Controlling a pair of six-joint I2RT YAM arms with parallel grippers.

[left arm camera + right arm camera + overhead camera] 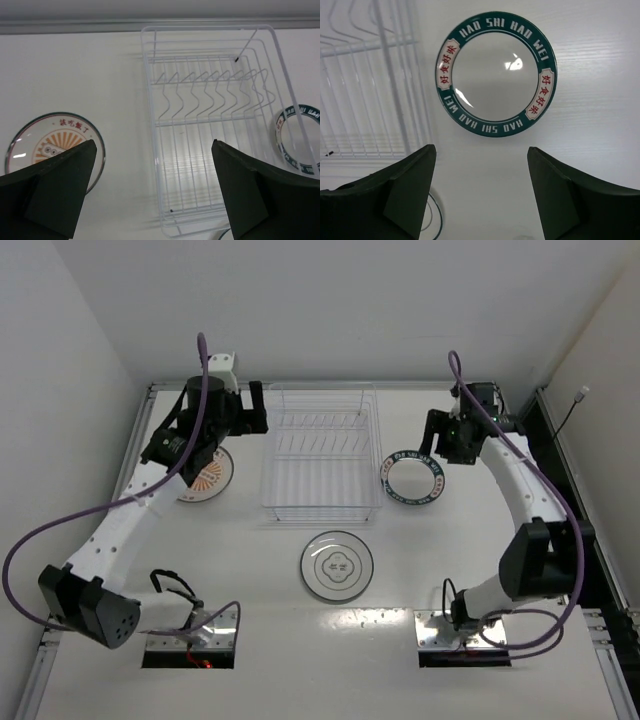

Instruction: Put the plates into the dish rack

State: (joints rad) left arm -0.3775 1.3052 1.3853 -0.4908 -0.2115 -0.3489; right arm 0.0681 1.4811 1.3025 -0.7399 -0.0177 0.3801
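Next my right gripper lowers past the dark-rimmed plate, tilting, then comes sideways onto that plate's rim away from the rack (322, 455), where the table is clear.
The clear dish rack (322, 455) stands empty at the table's middle back. The orange sunburst plate (210, 478) lies flat to its left, partly under my left arm. The dark-green rimmed plate (413, 477) lies flat to the rack's right. The thin-rimmed plate with a central motif (337, 566) lies in front of the rack. My left gripper (257, 410) is open and empty above the rack's left edge (154, 145), with the rack (210, 115) and the orange plate (50, 145) below. My right gripper (447, 445) is open and empty above the green-rimmed plate (496, 73).
White walls close the table at the back and both sides. Purple cables loop from both arms. The green-rimmed plate's edge (300, 135) shows past the rack in the left wrist view. The rack's right side (365, 90) shows in the right wrist view.
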